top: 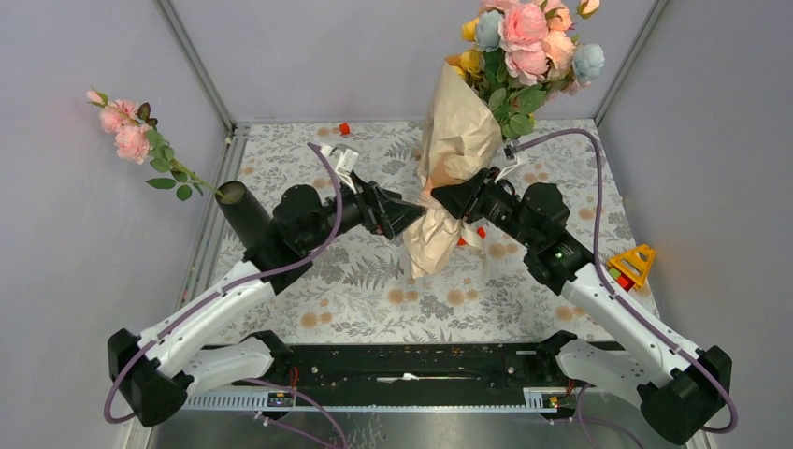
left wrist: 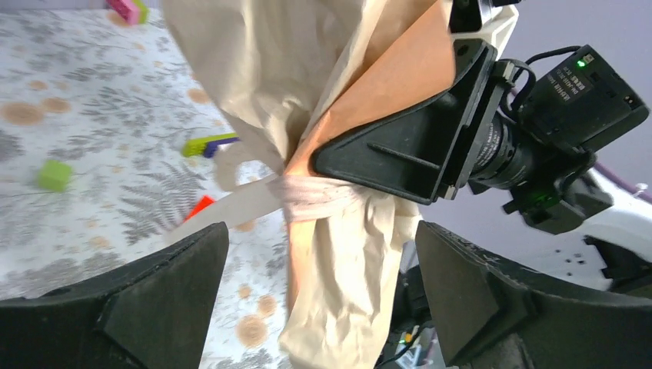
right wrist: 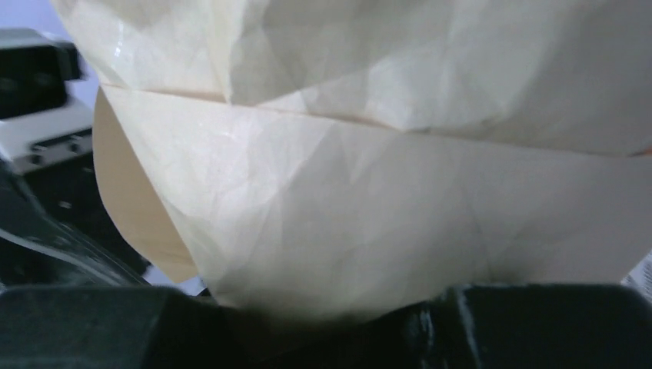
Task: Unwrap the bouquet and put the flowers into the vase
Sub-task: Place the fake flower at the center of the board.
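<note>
With the bouquet (top: 455, 159) held up tilted above the table, my right gripper needs to go down and back, laying the bouquet onto the patterned cloth.
The bouquet (top: 455, 159), a cone of crinkled beige paper, stands tilted over the middle of the table. Its flowers (top: 526, 42) spread at the top right. My right gripper (top: 446, 199) is shut on the cone's narrow waist, where cream ribbon (left wrist: 311, 197) is tied. In the right wrist view the paper (right wrist: 384, 192) fills the frame and runs down between the fingers (right wrist: 553, 323). My left gripper (left wrist: 319, 307) is open, and the cone's lower tail (left wrist: 346, 261) hangs between its fingers without touching them. The black vase (top: 245, 211) stands at the left with one stem of pink roses (top: 126, 131) in it.
A yellow and orange toy (top: 634, 265) lies by the right arm, and a small orange block (top: 344, 128) sits at the back. A green block (left wrist: 54, 175), a purple and lime block (left wrist: 211, 144) and a red block (left wrist: 201, 206) lie on the patterned cloth below the bouquet.
</note>
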Controlling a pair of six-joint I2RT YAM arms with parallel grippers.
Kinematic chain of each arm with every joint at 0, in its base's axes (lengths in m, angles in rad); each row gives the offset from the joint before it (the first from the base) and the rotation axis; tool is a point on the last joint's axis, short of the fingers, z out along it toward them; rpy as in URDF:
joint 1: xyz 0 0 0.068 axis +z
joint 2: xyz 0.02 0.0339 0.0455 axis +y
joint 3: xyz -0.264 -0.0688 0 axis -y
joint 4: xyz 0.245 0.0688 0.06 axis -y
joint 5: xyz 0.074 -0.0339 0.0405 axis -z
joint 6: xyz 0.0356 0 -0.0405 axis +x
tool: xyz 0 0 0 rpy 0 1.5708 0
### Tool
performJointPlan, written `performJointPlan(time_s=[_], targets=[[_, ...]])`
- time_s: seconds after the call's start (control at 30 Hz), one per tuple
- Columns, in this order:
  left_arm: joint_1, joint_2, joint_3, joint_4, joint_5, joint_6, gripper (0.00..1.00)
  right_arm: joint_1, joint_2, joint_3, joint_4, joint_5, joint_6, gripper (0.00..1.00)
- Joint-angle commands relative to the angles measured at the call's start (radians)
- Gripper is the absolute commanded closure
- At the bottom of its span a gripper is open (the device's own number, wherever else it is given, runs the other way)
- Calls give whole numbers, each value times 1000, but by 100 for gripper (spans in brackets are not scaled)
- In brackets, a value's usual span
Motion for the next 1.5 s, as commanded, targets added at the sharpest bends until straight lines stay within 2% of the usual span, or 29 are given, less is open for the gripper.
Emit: performJointPlan(time_s=[0.0, 0.2, 0.3, 0.53, 0.77, 0.97, 1.2, 1.33, 1.47], targets=[[86, -102, 62, -169, 48, 153, 1, 10, -54, 105, -172, 113, -171, 100], [363, -138, 179, -554, 95, 293, 1, 81, -1, 239, -559, 290, -189, 100], [476, -146, 209, -663, 78, 380, 1, 155, 72, 304, -696, 386, -174, 100], [491, -224, 135, -639, -203, 439, 1, 306, 282, 413, -823, 479, -104, 100], [491, -261, 62, -567, -247, 425, 1, 344, 475, 428, -727, 525, -54, 100], [491, -272, 10, -520, -246, 415, 1, 366, 635, 444, -681, 529, -81, 100], [491, -271, -20, -502, -233, 390, 1, 420, 688, 404, -693, 596, -76, 100], [491, -266, -30, -488, -208, 354, 1, 449, 702, 365, -637, 642, -47, 100], [491, -260, -57, -456, -157, 290, 1, 458, 778, 403, -601, 609, -46, 99]])
